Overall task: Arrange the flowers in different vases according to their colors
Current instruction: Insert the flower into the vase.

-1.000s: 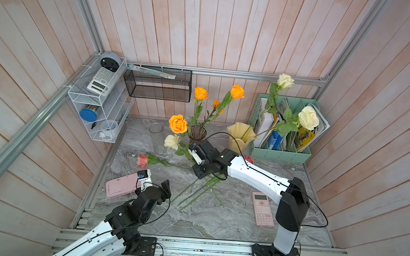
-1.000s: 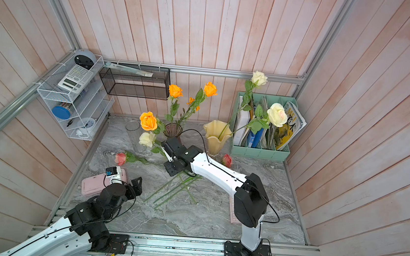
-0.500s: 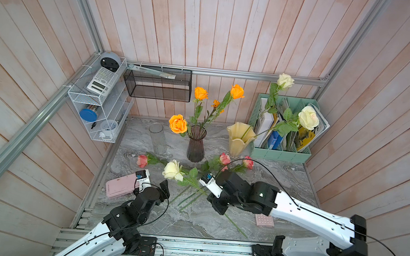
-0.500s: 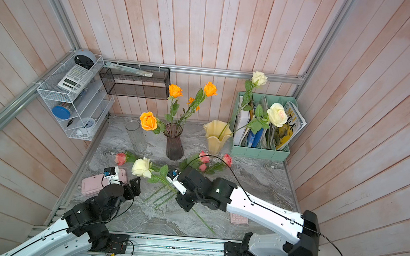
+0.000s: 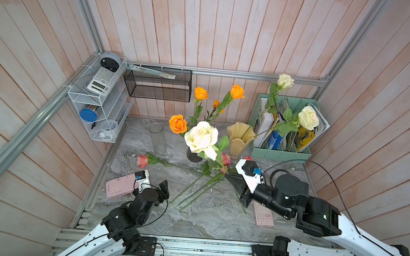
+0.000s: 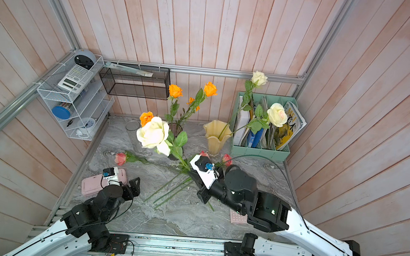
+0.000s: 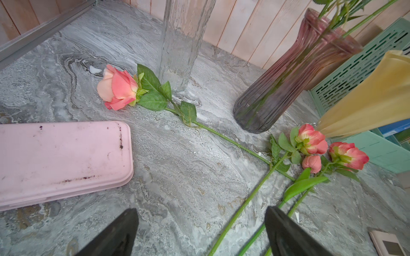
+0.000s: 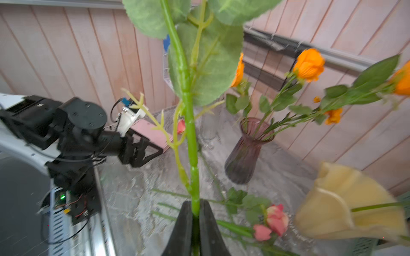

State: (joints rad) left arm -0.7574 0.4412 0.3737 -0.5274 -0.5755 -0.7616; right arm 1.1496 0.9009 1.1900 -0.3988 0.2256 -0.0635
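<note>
The yellow vase's opening (image 5: pixel 241 130) (image 8: pixel 363 199) lies outward and the vase holds cream roses, so my right gripper should next rise outward over it, then lower and release the rose's stem.
My right gripper (image 8: pixel 195 212) is shut on the green stem of a cream-white rose (image 5: pixel 201 136), held upright above the table's middle. In the dark purple vase (image 7: pixel 277 88) stand orange roses (image 5: pixel 178 123). The pale yellow vase (image 5: pixel 238 139) holds two cream roses (image 5: pixel 308 117). The clear glass vase (image 5: pixel 158 138) has nothing in it. One pink rose (image 7: pixel 117 87) lies beside it, and two more pink roses (image 7: pixel 312 139) lie by the yellow vase, their stems crossing. My left gripper (image 7: pixel 200 212) is open, low over the table near the stem ends.
A pink case (image 5: pixel 121 184) lies at the front left and a pink calculator (image 5: pixel 263 215) under my right arm. The mint-green file holder (image 5: pixel 281 151) stands at the back right. A white wire shelf (image 5: pixel 98 103) and a black mesh basket (image 5: pixel 158 85) hang on the walls.
My right arm has drawn back from the purple vase toward the front right and lifted the cream-white rose upright. The left arm has stayed put.
</note>
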